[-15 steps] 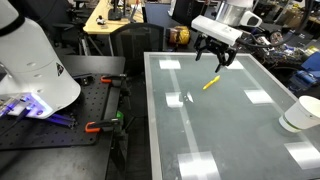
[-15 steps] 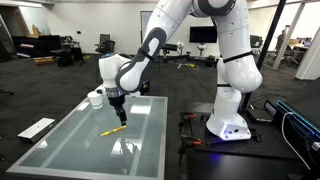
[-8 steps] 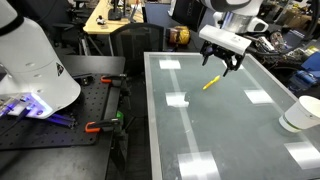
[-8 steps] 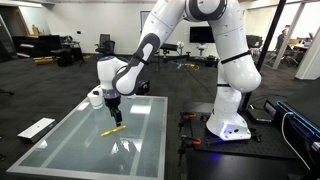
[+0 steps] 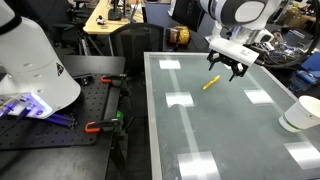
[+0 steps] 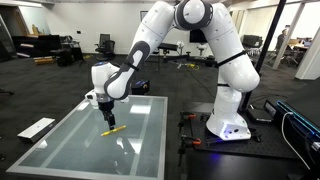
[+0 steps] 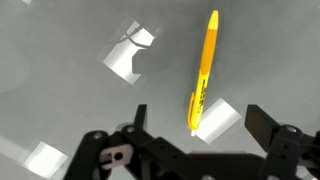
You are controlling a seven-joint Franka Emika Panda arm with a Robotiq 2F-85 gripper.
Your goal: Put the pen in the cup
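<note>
My gripper goes down onto the yellow pen's near end (image 7: 196,117) next and closes across it, since that end lies below, already between its open fingers.
The yellow pen (image 5: 211,83) lies flat on the glass table (image 5: 230,140), also in an exterior view (image 6: 112,129). In the wrist view the pen (image 7: 203,72) lies lengthwise, its near end between my finger tips. My gripper (image 5: 232,68) hovers open and empty just above the table, over one end of the pen; it also shows in an exterior view (image 6: 106,112) and the wrist view (image 7: 200,112). The white cup (image 5: 300,113) stands at the table's right edge, well apart from the pen.
A black bench (image 5: 60,125) with orange-handled clamps (image 5: 100,126) and a white robot base (image 5: 35,60) adjoins the table. Cluttered desks stand behind. A white slab (image 6: 36,128) lies on the floor beside the table.
My gripper has moved sideways over the table and down, to over the pen's end, staying open. The pen and cup have not moved.
</note>
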